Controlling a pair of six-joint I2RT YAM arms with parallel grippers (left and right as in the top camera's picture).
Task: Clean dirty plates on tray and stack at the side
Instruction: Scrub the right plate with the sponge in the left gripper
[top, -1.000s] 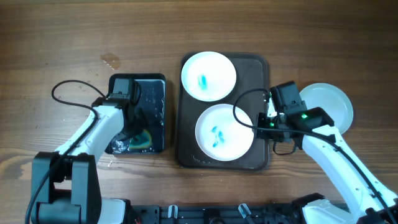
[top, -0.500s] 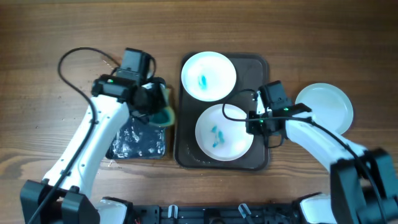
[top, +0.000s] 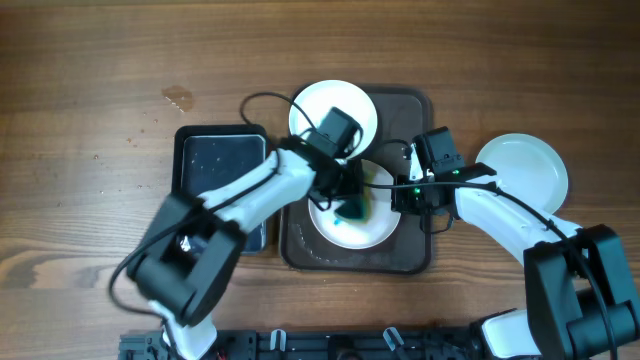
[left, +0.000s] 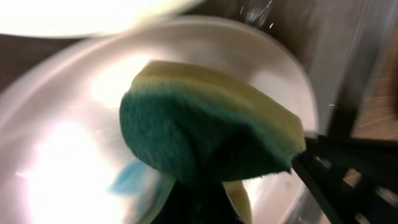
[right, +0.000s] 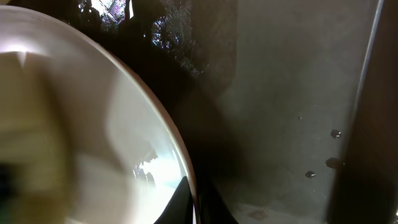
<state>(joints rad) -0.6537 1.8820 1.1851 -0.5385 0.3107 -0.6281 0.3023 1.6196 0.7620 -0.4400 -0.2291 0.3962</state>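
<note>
My left gripper wipes the remaining blue smear to the left in the overhead view next, then lifts the sponge over the smaller black tray (top: 214, 158) to release it.
The dark brown tray (top: 415, 110) holds two white plates. The far plate (top: 325, 105) is partly covered by my left arm. My left gripper (top: 345, 195) (left: 199, 202) is shut on a green and yellow sponge (top: 352, 208) (left: 205, 130) and presses it onto the near plate (top: 335, 232) (left: 56, 155), beside a blue smear (left: 127, 180). At that plate's right rim my right gripper (top: 398, 195) (right: 196, 202) is shut on the edge of the plate (right: 93, 143). A third plate (top: 522, 172) without marks lies on the table to the right of the tray.
A smaller black tray (top: 222, 160) with water drops lies left of the brown tray. My left arm crosses over it and over the brown tray's left edge. Bare wet tray floor (right: 286, 124) shows right of the gripped rim.
My left arm has lifted the sponge off the black tray and swung right onto the near plate. My right gripper has closed on that plate's rim.
</note>
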